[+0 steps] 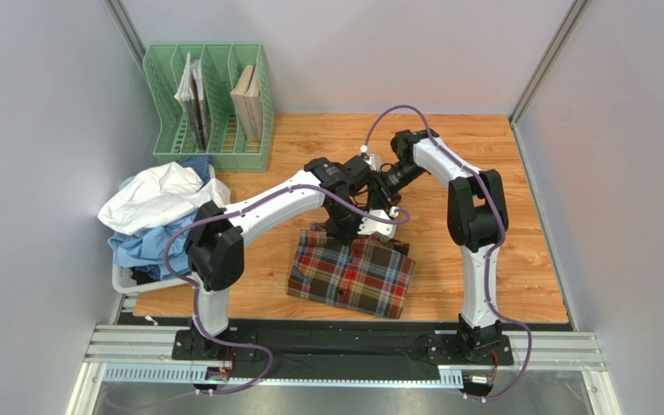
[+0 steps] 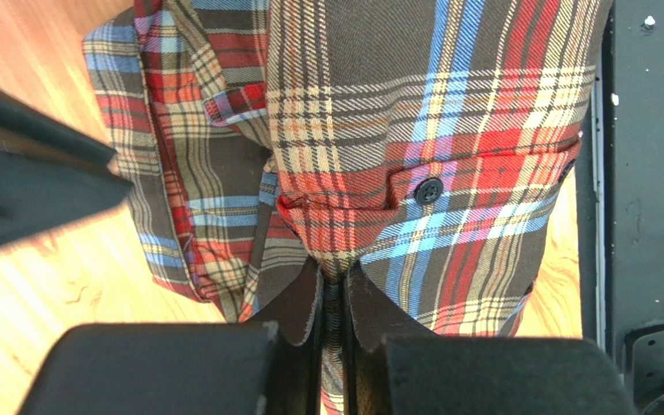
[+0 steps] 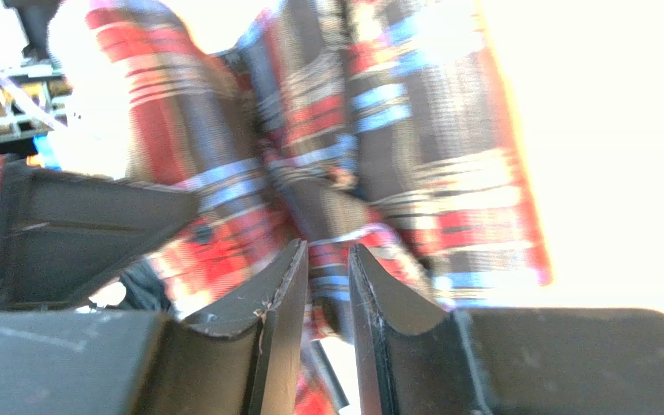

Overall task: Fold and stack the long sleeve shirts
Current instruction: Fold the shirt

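The pinched fold of the tartan shirt in my left gripper goes outward next to bare wood for release, since the shirt's near edge lies by the black strip.
The tartan shirt [image 1: 351, 275], one of the long sleeve shirts, lies partly folded on the wooden table in front of both arms. My left gripper [image 1: 344, 232] is at its far edge, shut on a pinched ridge of the plaid cloth [image 2: 448, 130]; in the left wrist view the gripper [image 2: 334, 285] has cloth squeezed between its jaws. Close beside it on the right is my right gripper [image 1: 386, 210]. In the blurred right wrist view that gripper [image 3: 327, 259] has its jaws parted, with a strip of the tartan shirt [image 3: 309, 130] lying between them.
A white shirt [image 1: 158, 194] and a light blue shirt [image 1: 145, 246] are heaped in a white basket [image 1: 123, 281] at the left table edge. A green file rack [image 1: 210, 108] with booklets stands at the back left. A black strip [image 1: 344, 337] runs along the near edge.
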`<state>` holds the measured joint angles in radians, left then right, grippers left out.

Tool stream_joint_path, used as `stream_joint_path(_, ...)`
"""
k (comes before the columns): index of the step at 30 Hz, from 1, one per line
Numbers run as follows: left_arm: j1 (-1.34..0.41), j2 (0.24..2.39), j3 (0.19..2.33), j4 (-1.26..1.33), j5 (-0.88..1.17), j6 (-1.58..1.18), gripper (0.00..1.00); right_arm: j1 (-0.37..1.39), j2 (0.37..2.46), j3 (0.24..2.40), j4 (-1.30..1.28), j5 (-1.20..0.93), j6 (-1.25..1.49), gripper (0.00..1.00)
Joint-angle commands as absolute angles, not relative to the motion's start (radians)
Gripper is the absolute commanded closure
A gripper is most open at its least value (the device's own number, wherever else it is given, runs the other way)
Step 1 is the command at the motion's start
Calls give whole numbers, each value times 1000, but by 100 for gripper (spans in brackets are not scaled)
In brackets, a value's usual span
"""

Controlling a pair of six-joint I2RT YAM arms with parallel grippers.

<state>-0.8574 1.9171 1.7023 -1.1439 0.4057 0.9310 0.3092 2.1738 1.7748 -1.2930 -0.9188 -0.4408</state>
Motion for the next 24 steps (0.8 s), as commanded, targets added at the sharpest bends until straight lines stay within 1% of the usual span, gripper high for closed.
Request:
stream_joint_path(1,-835,1919,1779,-1138,419,979,99,296,2261,1809,-1235,-862,-414,70)
stream_joint_path(5,-801,1956,1828,-1137,416,991,99,302,2324,1775,-1226,-851,-426,72)
stream_joint_path(8,-782,1979,1850,-1109,410,1005,99,308,2333,1747,-1226,-842,-445,73)
stream_joint_path(16,-762,2042,1882,-1011,399,1031,98,307,2336,1755,-1230,-845,-468,73)
stream_joint_path(19,-761,2080,1881,-960,402,1035,95,302,2341,1770,-1242,-844,-477,74)
stream_joint_path(22,-759,2124,1881,-920,396,1035,91,308,2333,1778,-1252,-847,-477,74)
stream_joint_path(24,-761,2144,1865,-916,391,1046,86,308,2324,1786,-1255,-827,-471,74)
